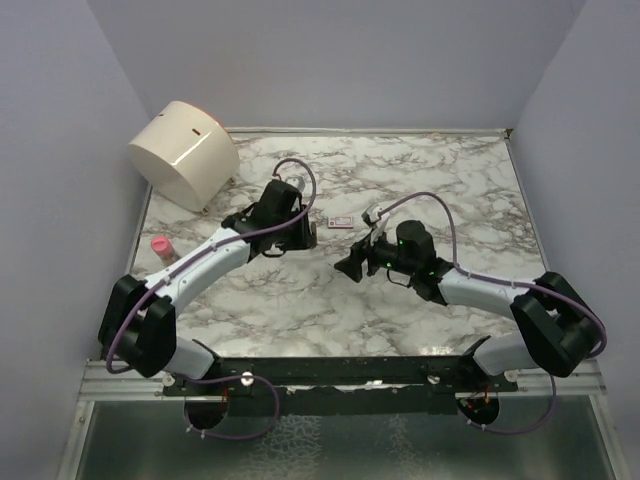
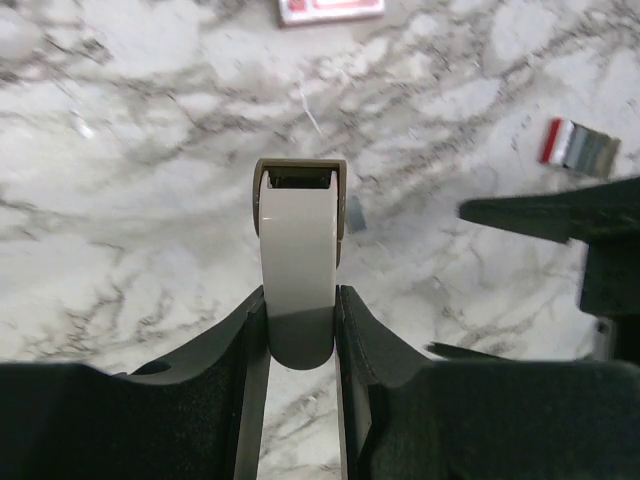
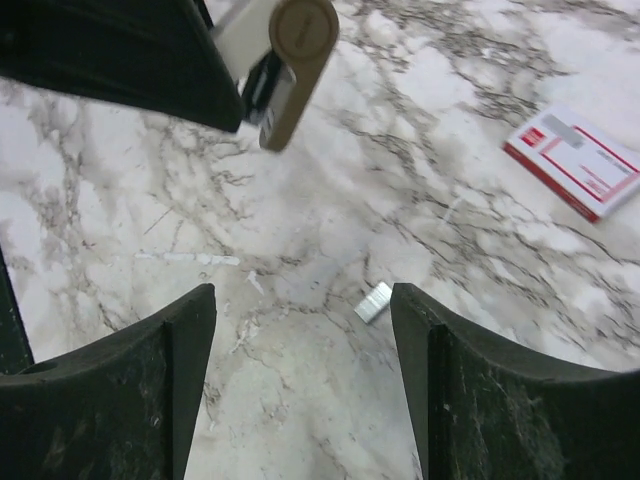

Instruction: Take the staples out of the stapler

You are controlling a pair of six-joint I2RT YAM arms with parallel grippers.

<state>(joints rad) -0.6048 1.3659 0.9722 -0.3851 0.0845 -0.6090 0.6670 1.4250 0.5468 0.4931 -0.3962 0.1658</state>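
My left gripper is next going to move the stapler [image 2: 298, 250] outward toward the cream container, and then it will lower it onto the marble.
My left gripper [image 2: 300, 335] is shut on the front end of a white and tan stapler [image 2: 298, 250], which it holds above the marble table; the stapler's rear hinge end faces away from the wrist camera. In the right wrist view the stapler's tan end [image 3: 295, 50] hangs at the top beside the left fingers [image 3: 120, 50]. A short silver strip of staples [image 3: 374, 301] lies on the table just inside my right gripper [image 3: 303, 310], whose jaws are open with nothing between them. The strip of staples [image 2: 355, 215] also shows just right of the stapler. In the top view the two grippers [image 1: 300, 235] [image 1: 350, 265] face each other mid-table.
A red and white staple box [image 1: 341, 222] lies flat between the arms, slightly farther back. A large cream drum-shaped container [image 1: 185, 152] stands at the back left corner. A small pink object [image 1: 160, 246] sits by the left edge. Grey walls enclose the table.
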